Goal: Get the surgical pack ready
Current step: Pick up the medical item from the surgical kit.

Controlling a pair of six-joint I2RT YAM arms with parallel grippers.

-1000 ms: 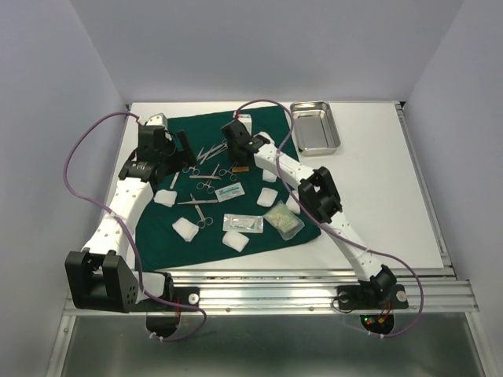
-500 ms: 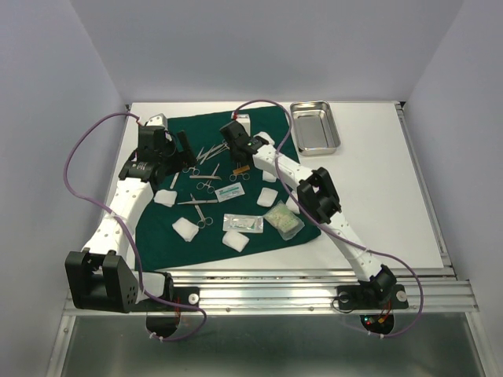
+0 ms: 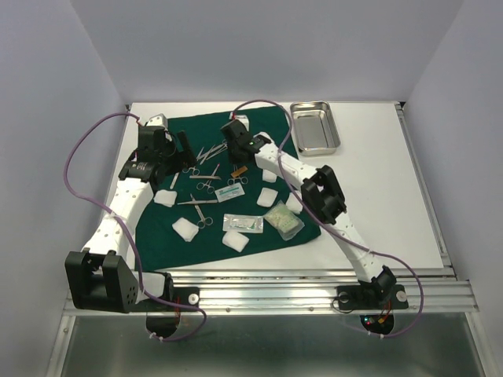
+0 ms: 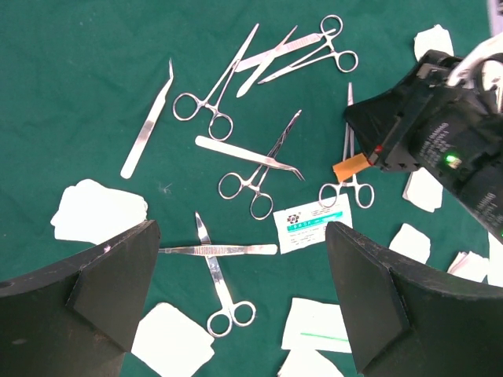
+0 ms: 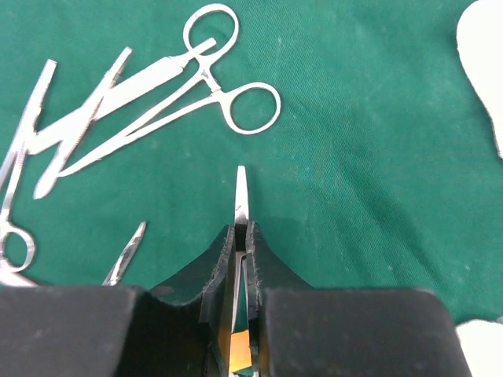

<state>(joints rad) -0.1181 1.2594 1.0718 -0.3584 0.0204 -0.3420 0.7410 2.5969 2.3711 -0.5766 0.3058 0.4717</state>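
Note:
I need to lift my right gripper, move it to the right in the top view, and then lower it to let go of the forceps inside the steel tray (image 3: 314,130), which is empty.
Spread over the table is the dark green drape (image 3: 236,236), with metal scissors and forceps (image 4: 250,169), white gauze pads (image 3: 187,228) and sealed packets (image 3: 243,223) scattered on it. My right gripper (image 5: 241,232) is shut on a slim pair of forceps (image 5: 241,192). Its steel tip pokes out beyond the pads, low over the cloth. In the left wrist view the same forceps (image 4: 348,106) run under the right gripper (image 4: 369,153), ring handles toward the packet (image 4: 313,223). My left gripper (image 4: 242,259) hangs open above scissors (image 4: 220,290) and tweezers.
The steel tray (image 3: 315,127) stands off the drape at the back right, on the white table. A bag of cotton (image 3: 284,221) lies at the drape's right front. More gauze pads (image 3: 269,175) lie beside the right arm. Purple cables loop from both arms.
My right gripper's jaws have closed on the slim forceps. The left arm has not moved.

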